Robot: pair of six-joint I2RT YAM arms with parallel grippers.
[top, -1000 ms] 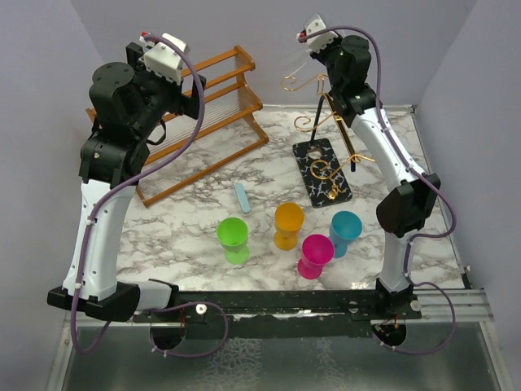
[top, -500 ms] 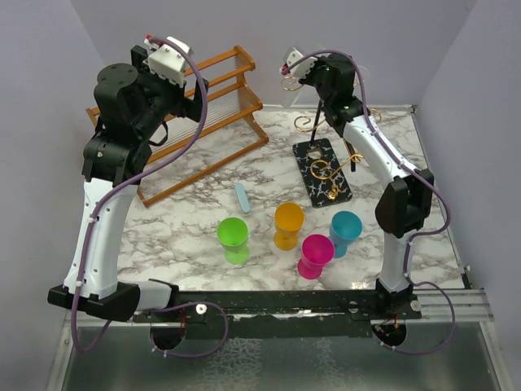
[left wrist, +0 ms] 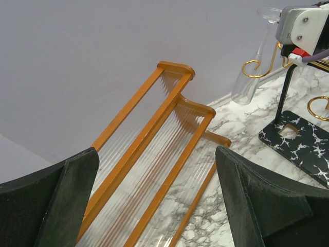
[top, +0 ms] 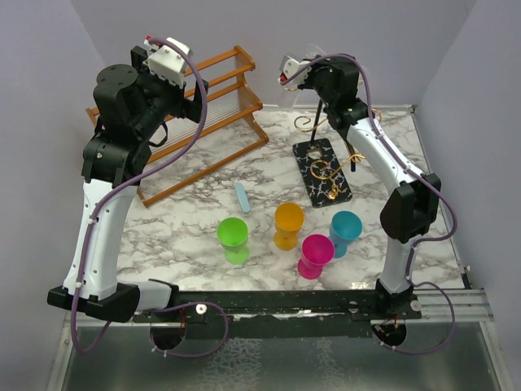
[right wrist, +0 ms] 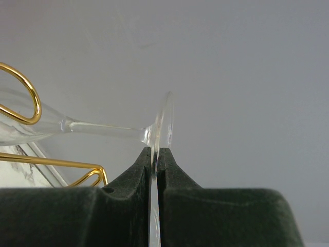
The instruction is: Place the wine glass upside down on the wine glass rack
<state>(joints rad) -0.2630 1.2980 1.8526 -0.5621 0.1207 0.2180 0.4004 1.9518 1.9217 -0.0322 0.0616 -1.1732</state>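
The wine glass's foot goes down and to the left in the top view next with my right gripper, which releases it atop the rack's gold loop below.
The clear wine glass (right wrist: 77, 126) is held by its round foot (right wrist: 163, 123), pinched edge-on between my right gripper's (right wrist: 155, 154) shut fingers. Its stem runs left and its bowl passes behind a gold loop (right wrist: 28, 98) of the wine glass rack. In the left wrist view the glass (left wrist: 249, 72) hangs foot-up beside a gold curl (left wrist: 257, 69). From above, my right gripper (top: 291, 72) is high at the back, left of the rack's gold arms (top: 313, 122) and above its black veined base (top: 323, 169). My left gripper (left wrist: 157, 206) is open and empty over the wooden shelf rack.
The brown wooden slatted rack (top: 220, 106) stands at the back left. Green (top: 233, 236), orange (top: 288, 221), pink (top: 316, 252) and teal (top: 345, 230) cups stand near the front. A small light-blue piece (top: 242, 197) lies on the marble table (top: 187, 228).
My right gripper has moved left and down with the glass, bringing it beside the rack's upper gold arms. The left arm shifted only slightly.
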